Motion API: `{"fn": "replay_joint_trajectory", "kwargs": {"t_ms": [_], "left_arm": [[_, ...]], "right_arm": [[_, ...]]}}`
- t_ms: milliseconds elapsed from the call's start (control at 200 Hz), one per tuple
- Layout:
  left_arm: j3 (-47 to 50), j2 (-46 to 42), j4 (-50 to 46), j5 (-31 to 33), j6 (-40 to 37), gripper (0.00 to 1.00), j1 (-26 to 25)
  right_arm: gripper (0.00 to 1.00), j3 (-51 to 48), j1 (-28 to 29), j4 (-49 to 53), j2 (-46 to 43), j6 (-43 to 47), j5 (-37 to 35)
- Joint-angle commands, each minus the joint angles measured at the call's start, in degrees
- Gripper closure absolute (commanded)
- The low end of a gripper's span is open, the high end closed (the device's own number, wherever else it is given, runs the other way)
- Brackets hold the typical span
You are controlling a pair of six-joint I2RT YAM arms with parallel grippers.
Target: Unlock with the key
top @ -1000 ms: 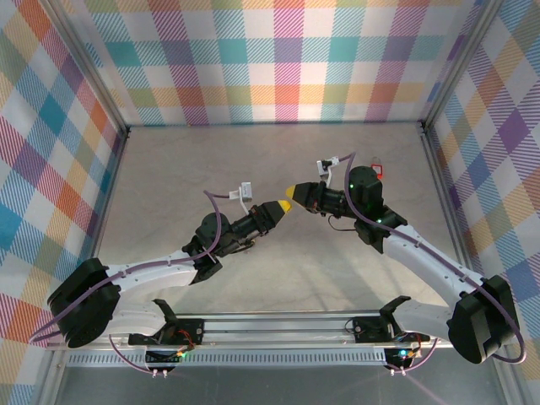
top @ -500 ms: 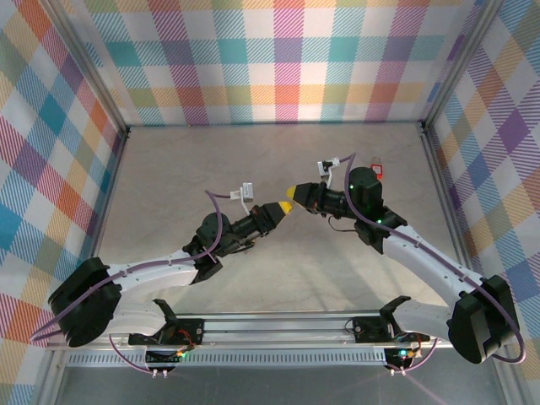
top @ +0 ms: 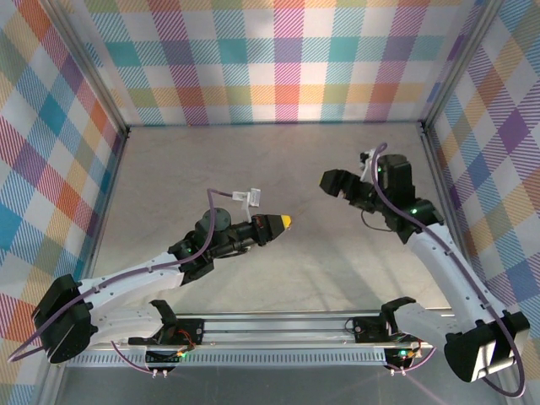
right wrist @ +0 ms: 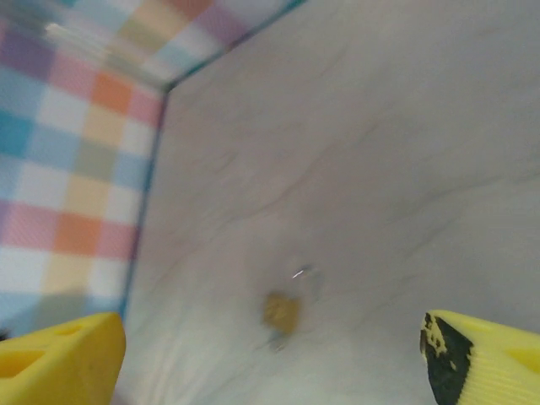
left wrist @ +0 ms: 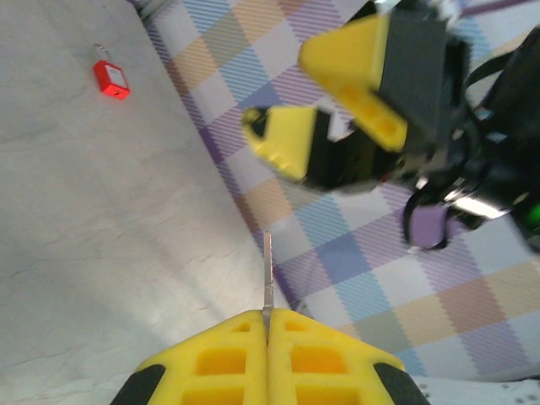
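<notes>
My right gripper should next swing away from the key (left wrist: 267, 274) and down onto the body of the red lock, because the lock lies free while my left gripper has the key.
My left gripper (top: 284, 222) hangs over the middle of the table. Its yellow fingers (left wrist: 219, 363) are shut on a thin metal key (left wrist: 267, 274) whose blade sticks out past the tips. Facing it from the right, my right gripper (top: 332, 181) is open and holds nothing; in the left wrist view its yellow pads (left wrist: 283, 143) stand apart. In the right wrist view a small brass padlock (right wrist: 281, 311), blurred, lies on the table beyond the spread fingertips (right wrist: 59, 359).
A small red padlock (left wrist: 111, 78) lies on the grey table near the right wall. Checked walls (top: 287, 59) close in the table on the left, back and right. The arm bases and a metal rail (top: 278, 325) run along the near edge.
The right gripper has pulled back to the right, away from the left gripper's tip, and opened. The left gripper has shifted slightly down and right, still holding the key.
</notes>
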State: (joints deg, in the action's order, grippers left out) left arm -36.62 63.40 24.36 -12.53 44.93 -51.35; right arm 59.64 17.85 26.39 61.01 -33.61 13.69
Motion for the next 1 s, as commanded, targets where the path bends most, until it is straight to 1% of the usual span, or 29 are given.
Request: {"fn": "replay_joint_trajectory", "kwargs": {"t_ms": [0,25,150,210,290,405,515,630,720,870,995], "left_arm": [[-1.96,-1.21,-5.63,1.72,-4.96,1.0,-0.29],[-2.05,-1.26,-5.72,2.1,-5.02,1.0,-0.24],[-1.81,-0.93,-4.44,3.31,-5.02,1.0,-0.33],[-1.63,-0.99,-4.32,4.02,-5.26,1.0,-0.4],[-0.95,-1.17,-3.91,4.99,-5.71,1.0,-0.42],[-0.29,-1.79,-3.69,5.83,-6.34,1.0,-0.4],[-0.38,-2.02,-4.63,5.86,-6.7,1.0,-0.35],[-0.38,-2.46,-5.23,6.11,-6.82,1.0,-0.33],[-0.38,-3.03,-5.79,6.72,-6.92,1.0,-0.35],[-0.77,-3.31,-6.84,7.43,-7.09,1.0,-0.39],[-1.0,-3.26,-7.09,7.56,-7.05,1.0,-0.3]], "right_arm": [[0.05,4.19,-4.68,14.61,5.59,15.61,-14.93],[0.05,5.09,-6.48,15.26,7.94,17.06,-16.4],[0.04,10.09,-15.9,14.94,21.63,22.5,-17.88],[0.05,13.29,-19.58,14.21,28.0,23.34,-17.04],[0.08,17.81,-22.47,13.62,35.34,23.6,-15.34],[0.1,26.66,-22.9,15.01,46.1,24.61,-15.66],[0.12,35.82,-23.11,17.64,55.52,25.22,-18.49],[0.15,45.26,-23.23,20.2,63.17,26.17,-19.09],[0.2,52.89,-23.29,23.45,69.08,26.42,-18.36],[0.28,61.95,-23.22,28.03,76.31,26.73,-18.08],[0.33,64.1,-23.28,28.76,78.44,27.44,-17.65]]}}
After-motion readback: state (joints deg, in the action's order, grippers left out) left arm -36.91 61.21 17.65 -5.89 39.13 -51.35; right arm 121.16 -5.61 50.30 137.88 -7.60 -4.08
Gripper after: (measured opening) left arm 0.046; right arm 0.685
